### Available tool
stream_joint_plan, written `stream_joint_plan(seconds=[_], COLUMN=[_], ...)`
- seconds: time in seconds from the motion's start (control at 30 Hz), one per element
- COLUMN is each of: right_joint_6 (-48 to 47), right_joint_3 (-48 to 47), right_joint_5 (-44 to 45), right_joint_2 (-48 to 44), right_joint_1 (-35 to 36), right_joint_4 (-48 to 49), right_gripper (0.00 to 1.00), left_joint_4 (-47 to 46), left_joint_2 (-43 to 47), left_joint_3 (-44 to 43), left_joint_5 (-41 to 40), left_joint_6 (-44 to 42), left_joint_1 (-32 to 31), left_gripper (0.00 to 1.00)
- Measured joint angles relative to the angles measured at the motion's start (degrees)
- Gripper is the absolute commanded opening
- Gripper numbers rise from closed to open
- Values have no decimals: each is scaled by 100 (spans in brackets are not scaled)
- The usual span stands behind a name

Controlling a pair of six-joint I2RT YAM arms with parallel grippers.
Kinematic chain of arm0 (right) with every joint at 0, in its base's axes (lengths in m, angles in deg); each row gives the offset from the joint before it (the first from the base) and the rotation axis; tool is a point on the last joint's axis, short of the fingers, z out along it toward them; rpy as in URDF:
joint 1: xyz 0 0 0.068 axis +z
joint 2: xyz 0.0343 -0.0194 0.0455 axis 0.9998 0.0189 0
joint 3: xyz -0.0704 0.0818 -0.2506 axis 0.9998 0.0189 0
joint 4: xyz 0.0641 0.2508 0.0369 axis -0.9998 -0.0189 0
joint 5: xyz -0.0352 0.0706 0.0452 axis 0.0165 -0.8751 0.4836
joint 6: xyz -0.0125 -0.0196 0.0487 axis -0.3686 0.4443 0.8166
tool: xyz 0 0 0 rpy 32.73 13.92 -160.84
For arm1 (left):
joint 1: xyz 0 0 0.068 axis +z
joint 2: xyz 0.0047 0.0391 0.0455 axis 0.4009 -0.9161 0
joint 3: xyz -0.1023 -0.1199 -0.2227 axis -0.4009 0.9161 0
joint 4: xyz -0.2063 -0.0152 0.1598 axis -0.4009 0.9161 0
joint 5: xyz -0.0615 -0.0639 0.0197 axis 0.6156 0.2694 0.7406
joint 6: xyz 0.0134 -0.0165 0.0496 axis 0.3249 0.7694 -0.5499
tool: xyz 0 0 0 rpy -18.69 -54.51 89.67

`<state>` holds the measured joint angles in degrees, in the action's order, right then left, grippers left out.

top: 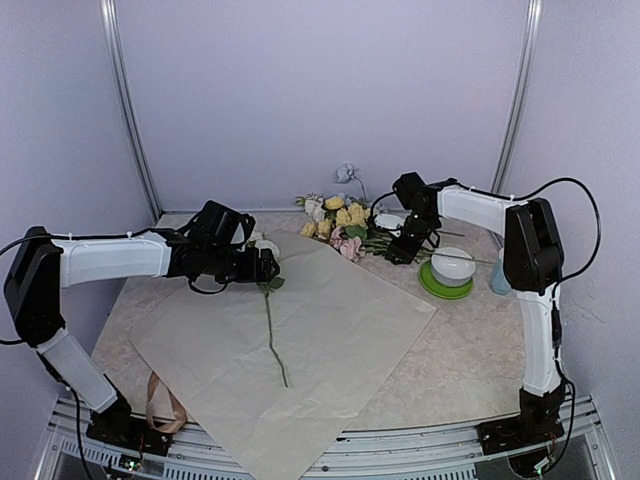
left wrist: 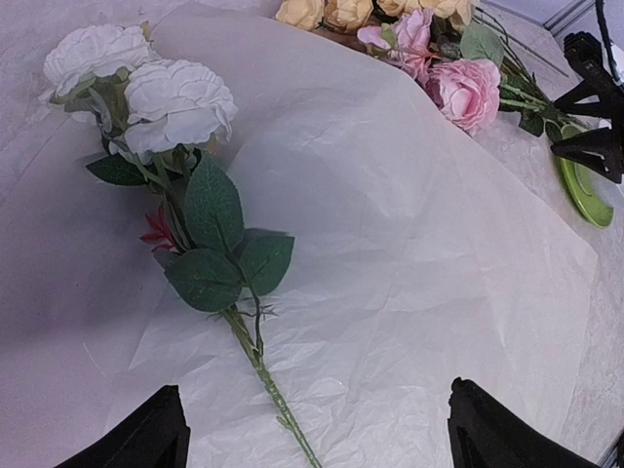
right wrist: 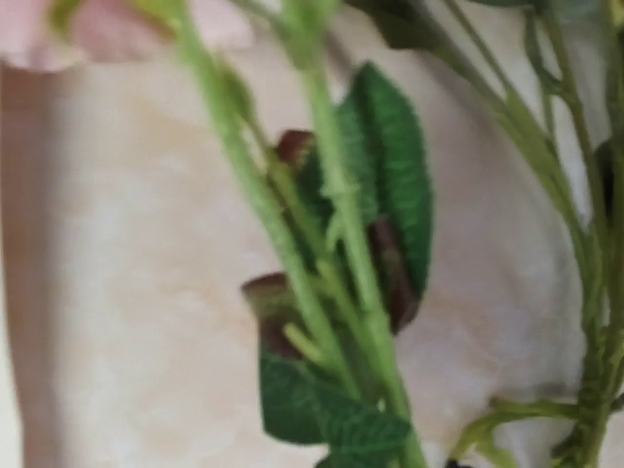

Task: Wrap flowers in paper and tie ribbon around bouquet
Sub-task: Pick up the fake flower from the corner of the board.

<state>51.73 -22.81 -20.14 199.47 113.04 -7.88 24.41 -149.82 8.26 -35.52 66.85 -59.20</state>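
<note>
The right gripper stays low and closes around the pink flower's green stems beside the leaves next, since those stems already run between its open fingers.
The peach paper [top: 330,330] lies flat across the table. One white-bloomed flower [left wrist: 166,97] rests on it, its green stem [left wrist: 255,356] running toward me. My left gripper [top: 262,265] hovers well above that stem, open, and the stem lies loose on the sheet below the jaws [left wrist: 317,444]. The other flowers [top: 340,222], yellow and pink, lie in a bunch past the paper's far edge. My right gripper [top: 408,245] is down at their stems [right wrist: 341,244], its fingers [left wrist: 585,146] apart. The beige ribbon [top: 165,405] lies at the near left edge.
A white bowl [top: 452,265] on a green plate [top: 440,288] stands just right of the right gripper, with a pale cup [top: 497,275] beyond it. A pale blue bloom [top: 347,172] sits against the back wall.
</note>
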Motion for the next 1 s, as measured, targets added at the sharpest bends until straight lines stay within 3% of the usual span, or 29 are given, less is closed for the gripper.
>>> stream_joint_plan(seconds=[0.3, 0.47, 0.7, 0.87, 1.0], right_joint_6=[-149, -243, -422, -688, -608], right_joint_3=[382, 356, 566, 1329, 1399], right_joint_5=[568, 922, 1445, 1976, 2411], right_joint_2=[-203, 33, -68, -852, -1552], right_joint_1=[-7, -31, 44, 179, 254], right_joint_4=[269, 393, 817, 1239, 1460], right_gripper=[38, 7, 0, 0, 0], left_joint_4=[-2, 0, 0, -2, -4], left_joint_2=[0, 0, 0, 0, 2], left_joint_3=[4, 9, 13, 15, 31], left_joint_5=[26, 26, 20, 4, -9], left_joint_6=[-59, -96, -127, -164, -197], left_joint_1=[0, 0, 0, 0, 0], left_gripper=[90, 90, 90, 90, 91])
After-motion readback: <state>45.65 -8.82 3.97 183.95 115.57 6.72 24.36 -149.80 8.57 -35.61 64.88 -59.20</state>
